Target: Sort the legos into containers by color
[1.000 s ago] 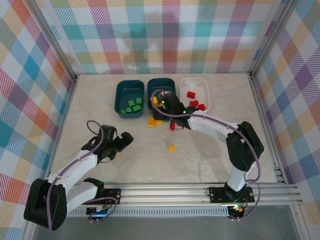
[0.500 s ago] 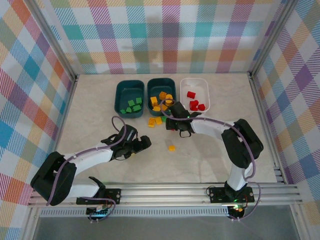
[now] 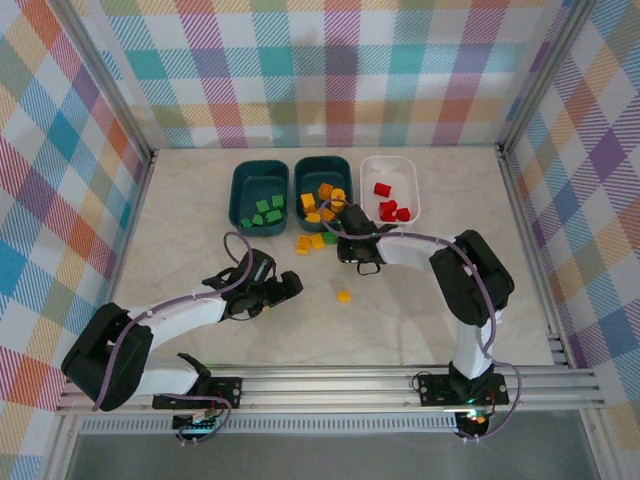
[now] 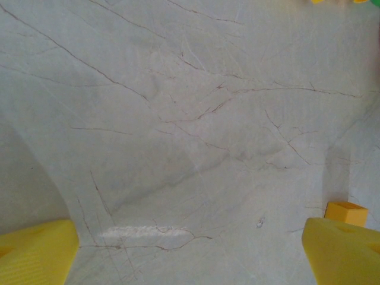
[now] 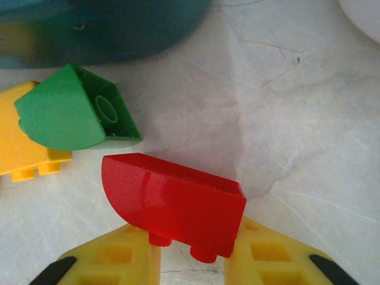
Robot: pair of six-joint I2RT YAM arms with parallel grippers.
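Note:
Next, my right gripper lifts its red lego outward over the white container (image 3: pixel 391 190) (image 5: pixel 367 15), which already holds the red legos, then releases it.
My right gripper (image 5: pixel 193 243) is shut on a red lego (image 5: pixel 175 205) on the table, just in front of the middle teal container (image 3: pixel 322 185). Its yellow fingers (image 5: pixel 127 255) press the brick from both sides. A green lego (image 5: pixel 71 113) and a yellow lego (image 5: pixel 24 151) lie close beyond it. My left gripper (image 4: pixel 190 255) stands open and low over bare table, with a loose yellow lego (image 4: pixel 346 212) by its right finger (image 4: pixel 344 252). From above, that gripper (image 3: pixel 285 290) is left of the yellow lego (image 3: pixel 343 296).
The left teal container (image 3: pixel 259 197) holds green legos, the middle one yellow and orange ones, and the white container (image 3: pixel 390 187) red ones. Two yellow legos (image 3: pixel 302 244) lie in front of the bins. Checked walls enclose the table.
My right gripper came down from the middle bin to the table and shut on the red lego. My left arm swung right toward the loose yellow lego, then held still.

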